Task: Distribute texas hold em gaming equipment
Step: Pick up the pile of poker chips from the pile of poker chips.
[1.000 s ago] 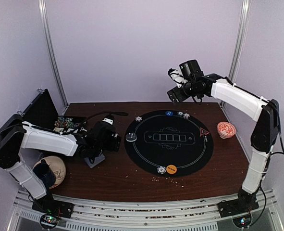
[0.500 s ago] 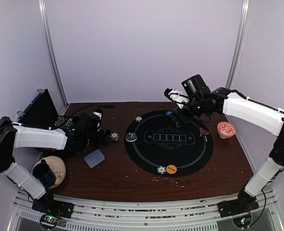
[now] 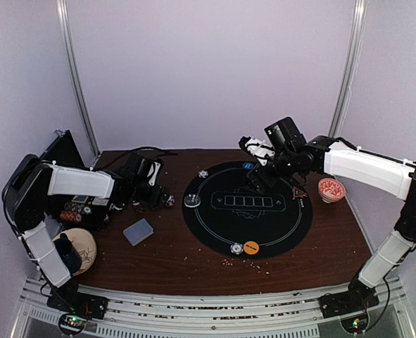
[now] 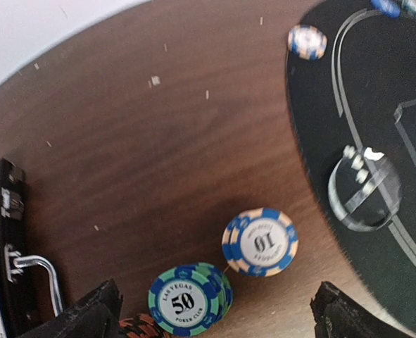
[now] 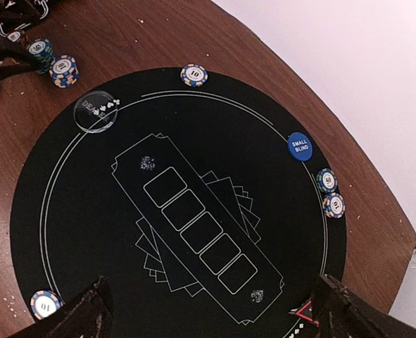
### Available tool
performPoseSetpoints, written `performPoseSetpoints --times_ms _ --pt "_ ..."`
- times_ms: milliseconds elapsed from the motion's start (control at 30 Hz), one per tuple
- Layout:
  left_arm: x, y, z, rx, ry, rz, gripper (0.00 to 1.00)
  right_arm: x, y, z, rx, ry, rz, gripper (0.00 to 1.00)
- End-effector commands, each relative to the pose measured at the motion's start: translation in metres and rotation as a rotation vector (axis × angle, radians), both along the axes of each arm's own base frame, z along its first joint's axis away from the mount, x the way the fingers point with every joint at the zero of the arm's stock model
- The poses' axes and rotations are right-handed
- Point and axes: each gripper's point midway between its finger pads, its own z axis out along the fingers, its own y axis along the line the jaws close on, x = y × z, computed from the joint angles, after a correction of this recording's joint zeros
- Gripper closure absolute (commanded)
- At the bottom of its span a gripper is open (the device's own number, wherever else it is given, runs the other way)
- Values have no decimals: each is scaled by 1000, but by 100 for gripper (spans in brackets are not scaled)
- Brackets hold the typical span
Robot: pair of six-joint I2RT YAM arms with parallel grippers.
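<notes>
My left gripper should next shift away from the blue-and-cream stack, since that stack stands close, and go down around the green-and-blue top chip (image 4: 186, 303) below its fingers.
Three small chip stacks, a red one, a green-blue one (image 4: 186, 301) and a blue-and-cream one (image 4: 260, 241), stand on the wood just left of the black mat (image 3: 264, 225). My left gripper (image 4: 213, 313) (image 3: 158, 197) hovers open over them, a finger on each side, touching none. The grey-blue deck of cards (image 3: 138, 231) lies nearer the front. My right gripper (image 5: 211, 310) (image 3: 255, 179) hangs open above the mat's far part, holding nothing. Round the mat's rim sit a blue disc (image 5: 300, 146), two chips (image 5: 330, 193), one chip (image 5: 193, 74), an orange disc (image 3: 251, 247) and a red triangle (image 3: 299, 192).
A clear dealer disc (image 3: 192, 200) lies on the mat's left edge. An open black case (image 3: 61, 160) with chip rows stands at far left, a round wooden piece (image 3: 77, 248) in front of it. The red-and-white bowl (image 3: 331, 189) sits right of the mat.
My left gripper has left the deck and swung back and left to the three chip stacks. My right arm has come down from high at the back to just over the mat.
</notes>
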Motion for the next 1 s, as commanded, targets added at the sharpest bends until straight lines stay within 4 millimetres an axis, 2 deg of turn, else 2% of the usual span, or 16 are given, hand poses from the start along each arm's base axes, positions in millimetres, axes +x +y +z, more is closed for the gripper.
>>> performPoseSetpoints --times_ms 0,133,333,633,967 --pt "7 9 -8 4 31 -5 2 4 5 -12 -22 -8 0 0" --pt "9 16 -10 -1 28 12 2 7 5 -25 -43 13 -5 0" --pt "12 19 -26 1 65 9 6 8 6 -36 -54 33 -8 0" --pt "8 15 -35 -19 107 -8 12 9 4 -26 -45 3 -20 0" --pt "8 12 -40 -22 127 -17 23 11 2 -25 -48 -8 -32 0"
